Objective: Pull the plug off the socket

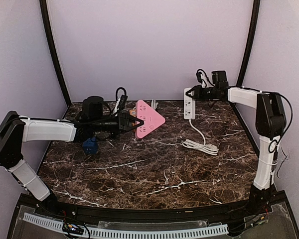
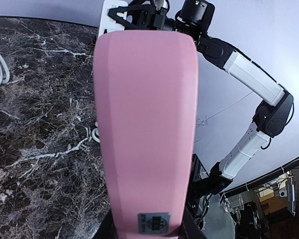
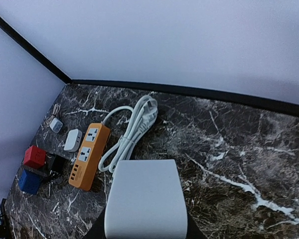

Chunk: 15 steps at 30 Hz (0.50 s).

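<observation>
The right gripper moves down next, slightly toward the pink power strip (image 1: 150, 119), and releases the far end of the white power strip. I hold the white power strip above the marble.
My left gripper (image 1: 134, 122) is shut on the near end of a pink power strip (image 1: 150, 119), held tilted above the table's back middle. In the left wrist view the strip's narrow pink side (image 2: 144, 124) fills the centre, with the dark fingers (image 2: 192, 226) at its sides. My right gripper (image 1: 191, 93) is shut on the far end of a white power strip (image 1: 189, 107). That strip fills the bottom of the right wrist view (image 3: 142, 199). Its white cable (image 1: 202, 145) lies coiled on the marble. I cannot make out a plug seated in either strip.
A blue cube (image 1: 89, 145) and a black cube (image 1: 93, 107) sit by my left arm. The right wrist view shows an orange power strip (image 3: 89, 155) with a bundled white cable (image 3: 132, 132), a white adapter (image 3: 73, 140), a red cube (image 3: 35, 156) and a blue cube (image 3: 29, 181).
</observation>
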{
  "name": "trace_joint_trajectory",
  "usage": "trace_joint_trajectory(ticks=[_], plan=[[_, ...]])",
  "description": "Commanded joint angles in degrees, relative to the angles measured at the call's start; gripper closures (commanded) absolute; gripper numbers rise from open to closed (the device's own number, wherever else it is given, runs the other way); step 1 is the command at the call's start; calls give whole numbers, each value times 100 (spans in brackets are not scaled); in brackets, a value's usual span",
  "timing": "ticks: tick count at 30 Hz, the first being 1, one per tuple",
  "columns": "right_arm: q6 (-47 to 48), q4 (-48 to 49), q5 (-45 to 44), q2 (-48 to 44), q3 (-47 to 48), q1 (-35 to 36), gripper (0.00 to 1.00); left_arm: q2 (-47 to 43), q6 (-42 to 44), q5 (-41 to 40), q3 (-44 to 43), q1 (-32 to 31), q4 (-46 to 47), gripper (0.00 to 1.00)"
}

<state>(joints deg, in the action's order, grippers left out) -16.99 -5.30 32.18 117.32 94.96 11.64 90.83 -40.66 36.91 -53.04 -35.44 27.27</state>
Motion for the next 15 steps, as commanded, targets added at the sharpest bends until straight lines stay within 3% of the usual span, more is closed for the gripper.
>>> trace_joint_trajectory(ticks=[1,9,15], plan=[[26,41,133,416,102,163,100,-301,122,-84,138,69,-49,99],[-501,506,830,1254,255,172,95,-290,42,-57,320,90,65,99],[-624,509,963,1621,509,157,82,-246,34,-75,459,115,31,99]])
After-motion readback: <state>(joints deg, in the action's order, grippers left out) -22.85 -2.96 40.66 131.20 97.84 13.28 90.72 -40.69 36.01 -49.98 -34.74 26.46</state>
